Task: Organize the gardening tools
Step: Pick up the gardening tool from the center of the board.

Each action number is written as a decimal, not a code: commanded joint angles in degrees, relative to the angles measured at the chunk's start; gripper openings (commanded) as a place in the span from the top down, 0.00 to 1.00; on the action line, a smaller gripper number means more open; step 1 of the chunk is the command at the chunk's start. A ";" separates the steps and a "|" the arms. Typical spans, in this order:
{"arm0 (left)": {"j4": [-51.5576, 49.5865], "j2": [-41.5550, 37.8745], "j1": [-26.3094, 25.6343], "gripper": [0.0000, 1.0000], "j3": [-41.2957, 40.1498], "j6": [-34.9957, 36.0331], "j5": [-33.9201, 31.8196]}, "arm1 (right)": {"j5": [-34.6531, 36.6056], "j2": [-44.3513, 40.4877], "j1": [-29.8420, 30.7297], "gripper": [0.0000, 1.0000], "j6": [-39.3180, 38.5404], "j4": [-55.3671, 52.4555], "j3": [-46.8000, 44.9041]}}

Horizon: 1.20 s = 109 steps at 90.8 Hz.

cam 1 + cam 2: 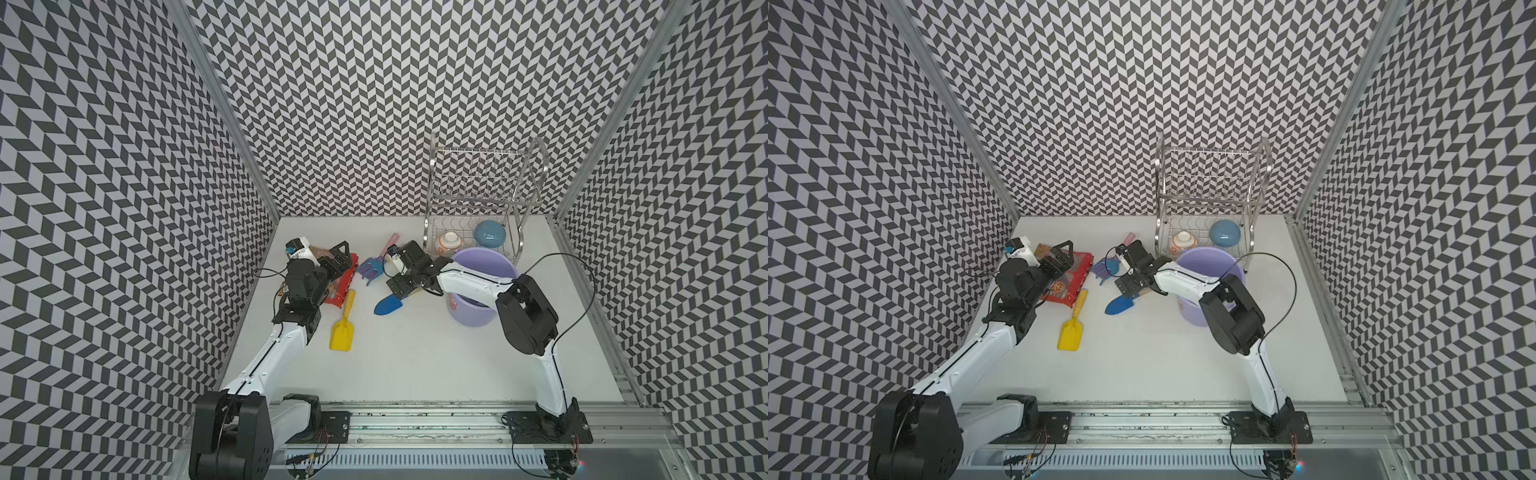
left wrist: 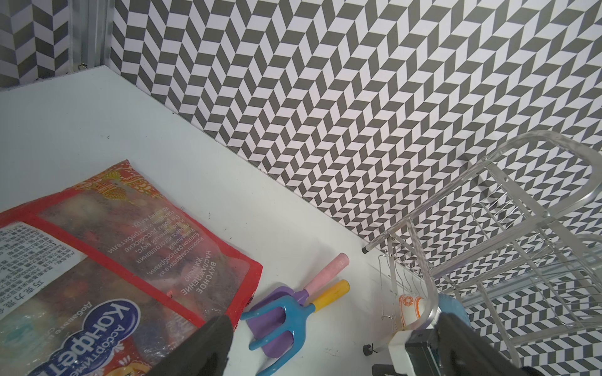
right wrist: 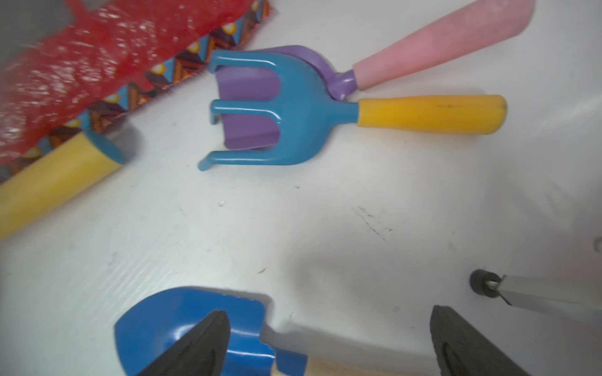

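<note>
My right gripper's open fingers are above and in front of the neck of the dark blue trowel [image 3: 291, 362]. My right gripper will move back next and lower them around it.
A yellow spade [image 1: 343, 328] lies on the white table, its handle end against the red snack packet [image 1: 345, 286]. The blue rake [image 3: 293, 110] with a yellow handle lies on top of the purple shovel [image 3: 439, 39] with a pink handle, to the right of the packet. The dark blue trowel [image 1: 388, 305] lies flat, with its handle under my right gripper [image 3: 327, 314]. That gripper is open just above it, one finger over the blade, holding nothing. My left gripper [image 2: 335, 319] is open and empty over the packet's far end, next to the rake [image 2: 286, 319].
A lavender bucket [image 1: 473, 320] stands upright under my right forearm. Behind it a metal dish rack [image 1: 482, 199] holds a blue bowl [image 1: 489, 235] and a white-and-orange cup [image 1: 449, 241]. Patterned walls close off the left, back and right.
</note>
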 commanded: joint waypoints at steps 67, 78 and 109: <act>0.35 -1.57 0.29 0.00 0.12 1.62 0.43 | -13.56 -2.95 -0.02 0.02 1.85 -1.30 -8.54; 0.37 -1.66 0.31 0.00 0.21 1.62 0.36 | -13.58 -4.47 0.50 0.06 2.64 -1.52 -11.40; -0.05 -1.77 0.29 0.00 0.50 1.68 0.33 | -12.76 -12.59 3.35 0.20 3.90 -2.03 -20.25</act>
